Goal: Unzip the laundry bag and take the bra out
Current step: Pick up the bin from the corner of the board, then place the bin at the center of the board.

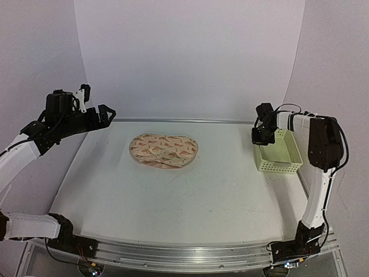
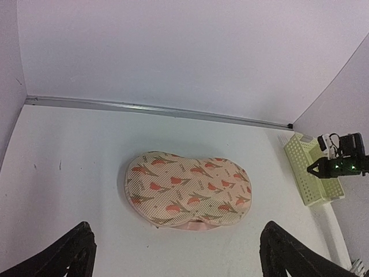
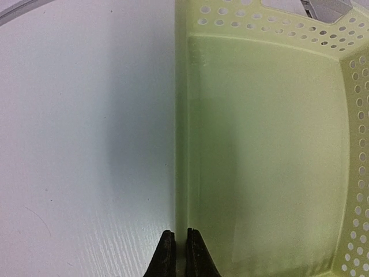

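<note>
The basket (image 3: 180,173) slides left in the top view next, dragged by my right gripper and released on the bare tabletop beside the bag, as a wide gap separates them.
The laundry bag (image 1: 164,150) lies flat and closed at the middle of the white table, beige-pink with orange-red prints. It also shows in the left wrist view (image 2: 187,187). The bra is hidden. My left gripper (image 1: 106,113) hangs raised at the far left, well away from the bag, with its jaws wide open and empty (image 2: 179,259). My right gripper (image 1: 260,137) is at the far right. Its fingers are closed on the left wall of the pale green basket (image 3: 180,173), one finger on each side (image 3: 180,254).
The pale green mesh basket (image 1: 288,167) stands at the right edge of the table and holds nothing; the left wrist view shows it too (image 2: 308,173). White walls close in the table at the back and both sides.
</note>
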Available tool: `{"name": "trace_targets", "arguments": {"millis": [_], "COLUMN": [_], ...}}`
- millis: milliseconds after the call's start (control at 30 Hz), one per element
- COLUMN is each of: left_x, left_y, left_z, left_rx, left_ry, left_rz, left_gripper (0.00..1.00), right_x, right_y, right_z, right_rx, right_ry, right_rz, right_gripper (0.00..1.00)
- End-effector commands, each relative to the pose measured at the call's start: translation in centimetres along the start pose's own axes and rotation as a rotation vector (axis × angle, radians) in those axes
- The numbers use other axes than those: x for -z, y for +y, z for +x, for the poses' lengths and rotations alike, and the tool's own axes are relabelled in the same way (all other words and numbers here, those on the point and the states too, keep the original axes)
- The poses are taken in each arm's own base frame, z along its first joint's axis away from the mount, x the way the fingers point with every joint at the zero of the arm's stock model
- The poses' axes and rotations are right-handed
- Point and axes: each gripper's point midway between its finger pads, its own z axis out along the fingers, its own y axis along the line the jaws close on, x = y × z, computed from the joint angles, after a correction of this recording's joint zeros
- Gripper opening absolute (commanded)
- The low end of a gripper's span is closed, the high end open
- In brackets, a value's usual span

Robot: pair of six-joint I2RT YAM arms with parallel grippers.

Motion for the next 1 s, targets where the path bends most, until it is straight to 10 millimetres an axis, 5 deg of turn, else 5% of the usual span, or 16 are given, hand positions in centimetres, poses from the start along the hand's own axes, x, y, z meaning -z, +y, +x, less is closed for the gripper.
{"name": "trace_targets", "arguments": {"millis": [0, 233, 567, 967], "left_x": [0.4, 0.1, -0.5, -0.6], "left_y": [-0.2, 0.0, -0.3, -0.5], "left_z": [-0.8, -0.6, -0.4, -0.3], "left_rx": [-0.010, -0.010, -0.013, -0.020], "left_ry": [-0.031, -0.024, -0.006, 0.001], "left_rz": [0.002, -0.004, 0.010, 0.023], "left_gripper": [1.00, 1.00, 1.00, 1.00], "right_x": [4.3, 7.0, 9.5, 9.5], "right_y": [2.5, 6.1, 13.7, 21.4], "right_z": [-1.1, 1.3, 5.7, 8.8], "right_rx": [0.052, 0.110, 0.232, 0.318], "right_ry": [-0.083, -0.092, -0.073, -0.035], "right_rz": [-0.041, -0.089, -0.200, -0.239], "right_gripper": [0.00, 0.00, 0.00, 0.00]}}
